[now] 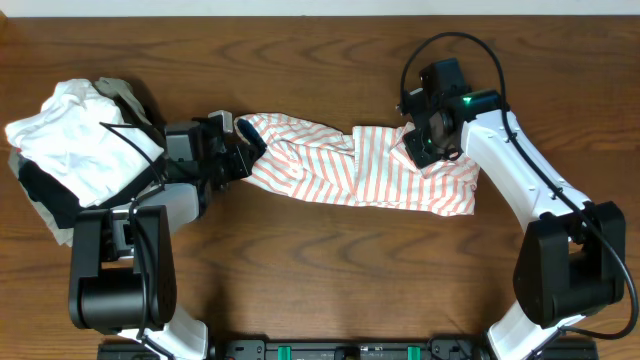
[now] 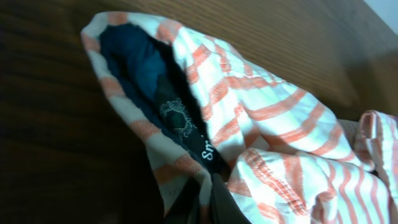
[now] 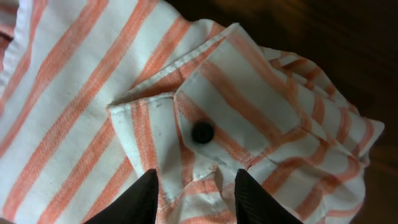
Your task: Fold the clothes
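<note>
The shirt's cuff end [image 1: 452, 190] lies to the right of my left gripper in the overhead view, so I will lift the fold over to it, lower and release.
The white shirt with orange-red stripes [image 1: 350, 170] lies bunched across the table's middle. My left gripper [image 1: 243, 156] is shut on its collar end; the left wrist view shows the dark blue inner collar [image 2: 140, 68] and striped cloth pinched between the fingers [image 2: 208, 199]. My right gripper [image 1: 428, 140] sits over the shirt's right end. In the right wrist view its open fingers [image 3: 196, 190] straddle a striped cuff with a small dark button [image 3: 202, 132].
A pile of other garments lies at the far left: a plain white one [image 1: 75, 135] on top of black and khaki ones [image 1: 45, 200]. Wooden table [image 1: 330, 270] all round.
</note>
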